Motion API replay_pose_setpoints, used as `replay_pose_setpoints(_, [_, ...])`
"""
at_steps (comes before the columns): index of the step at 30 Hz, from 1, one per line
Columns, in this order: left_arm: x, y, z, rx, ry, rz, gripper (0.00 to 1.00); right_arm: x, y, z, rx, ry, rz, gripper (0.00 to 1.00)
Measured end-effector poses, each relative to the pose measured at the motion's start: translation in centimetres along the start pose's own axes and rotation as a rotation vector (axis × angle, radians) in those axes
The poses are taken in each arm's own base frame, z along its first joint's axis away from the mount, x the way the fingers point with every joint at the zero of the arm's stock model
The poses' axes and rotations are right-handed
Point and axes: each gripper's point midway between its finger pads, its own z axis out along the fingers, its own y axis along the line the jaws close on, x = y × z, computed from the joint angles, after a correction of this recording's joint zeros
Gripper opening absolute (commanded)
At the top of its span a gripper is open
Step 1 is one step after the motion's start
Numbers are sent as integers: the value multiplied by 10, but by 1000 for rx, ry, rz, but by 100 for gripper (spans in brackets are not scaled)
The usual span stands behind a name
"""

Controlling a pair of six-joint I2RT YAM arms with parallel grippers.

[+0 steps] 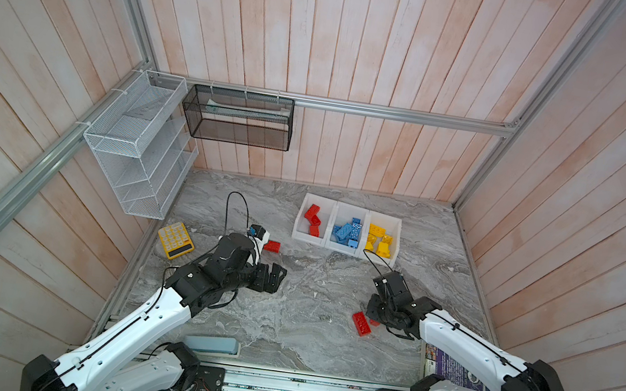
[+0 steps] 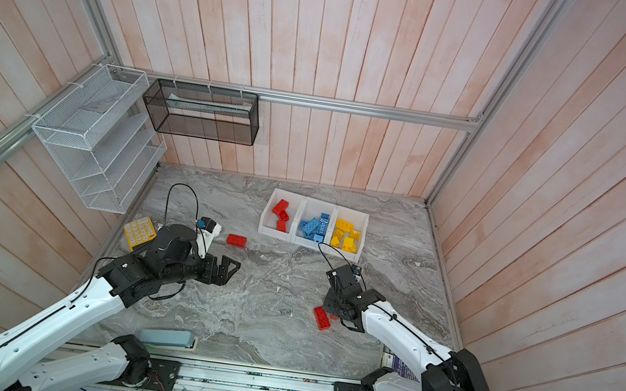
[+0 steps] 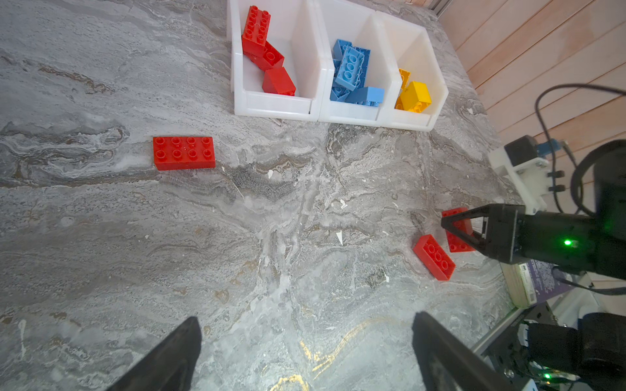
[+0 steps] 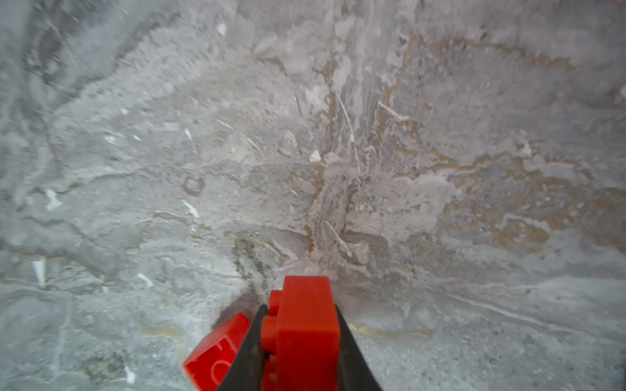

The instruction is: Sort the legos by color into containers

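Note:
My right gripper holds the lego and next needs to lift it, carry it outward over the matching container with red legos and let it go, because that container stands outward of it.
Three joined white containers [image 1: 307, 238] stand at the back of the table and show in both top views. They hold red legos [image 1: 313, 218], blue legos [image 1: 348, 232] and yellow legos [image 1: 379, 240], one colour each. My right gripper [image 4: 298, 338] is shut on a red lego [image 4: 305, 325] low over the table. A second red lego [image 1: 361, 323] lies right beside it. A third red lego [image 1: 272, 246] lies on the table left of the containers. My left gripper [image 3: 305, 325] is open over bare table, nothing between its fingers.
A yellow calculator [image 1: 175, 240] lies at the table's left edge. A white wire-mesh rack [image 1: 138, 145] and a black mesh basket [image 1: 239, 116] hang on the walls. A blue-grey case [image 1: 211, 344] lies at the front edge and a printed booklet [image 1: 445, 365] at the front right.

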Motion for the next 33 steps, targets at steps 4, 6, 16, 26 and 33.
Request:
replay_pose_setpoints(4, [-2,3,-5,-17,-24,2,98,-24,26,-19,-77,-39,-26,17])
replay_pose_setpoints(6, [-4,6,-9,-33,-48,3,99,-41,43,-31,-116,-61,-46,17])
replay_pose_setpoints(16, [-19,28,-30,-159,-170,-13,100,-135,147,-54,-281,-153,-179,17])
replay_pose_setpoints(26, [-10,46,-12,-253,-106,-17,100,-206,247,-14,-418,-208,-292,18])
replay_pose_setpoints(33, [4,53,9,-289,-17,-13,100,-226,287,44,-449,-198,-322,18])
